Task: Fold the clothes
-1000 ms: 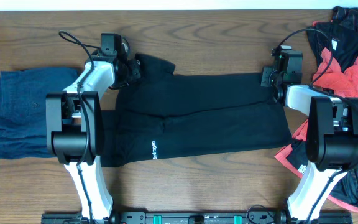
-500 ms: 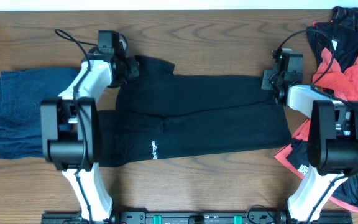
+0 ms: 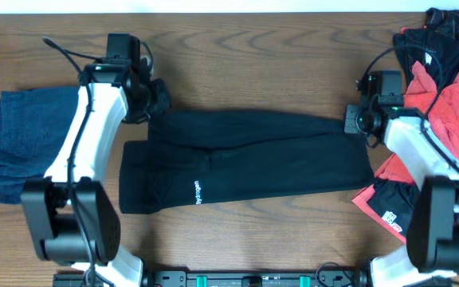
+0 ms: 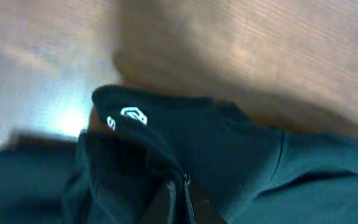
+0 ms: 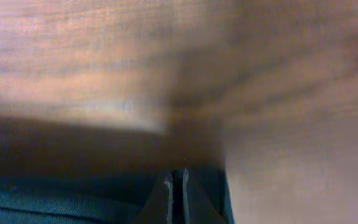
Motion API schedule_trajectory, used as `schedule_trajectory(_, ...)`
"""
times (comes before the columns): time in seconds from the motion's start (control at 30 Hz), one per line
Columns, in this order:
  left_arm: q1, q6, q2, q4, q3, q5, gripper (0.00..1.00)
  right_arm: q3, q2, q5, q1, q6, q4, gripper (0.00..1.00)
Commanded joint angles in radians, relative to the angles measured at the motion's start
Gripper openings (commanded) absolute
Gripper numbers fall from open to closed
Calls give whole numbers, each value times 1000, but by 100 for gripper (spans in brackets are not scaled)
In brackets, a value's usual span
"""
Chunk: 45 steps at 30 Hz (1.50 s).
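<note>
My left gripper brings its corner back and down toward the shirt's near edge (image 3: 168,206) beside the white print next.
A black shirt lies spread across the middle of the wooden table, with small white print near the front. My left gripper (image 3: 151,102) is shut on its far left corner; in the left wrist view the bunched black cloth (image 4: 166,143) with a white logo wraps round my left gripper's jaws (image 4: 180,190). My right gripper (image 3: 355,121) is shut on the far right corner; in the right wrist view my right gripper's jaws (image 5: 176,186) pinch the dark cloth edge (image 5: 73,186). The far edge is drawn toward the front.
A folded blue denim garment (image 3: 30,143) lies at the left. A heap of red and black clothes (image 3: 441,88) lies at the right edge and front right. Bare wood (image 3: 253,48) runs along the back.
Both grippers have moved toward the front with the shirt's far edge, folding it over the lower part. The visible cloth is now narrower from back to front.
</note>
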Motion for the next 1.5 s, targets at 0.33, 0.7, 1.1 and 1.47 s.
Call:
schedule_trajectory(0.33, 5, 79, -29, -292, 8, -8, 6, -2, -146, 88, -14, 5, -323, 3)
schedule_trajectory(0.7, 5, 88, -29, -355, -107, -27, 6, -3, -146, 96, -16, 5, -358, 2)
schedule_trajectory(1.1, 5, 114, -29, -359, -251, -27, 6, -3, -145, 96, -16, 5, -366, 5)
schedule_trajectory(1.47, 5, 114, -28, -359, -354, -34, 27, -3, -145, 96, -16, 5, -376, 9)
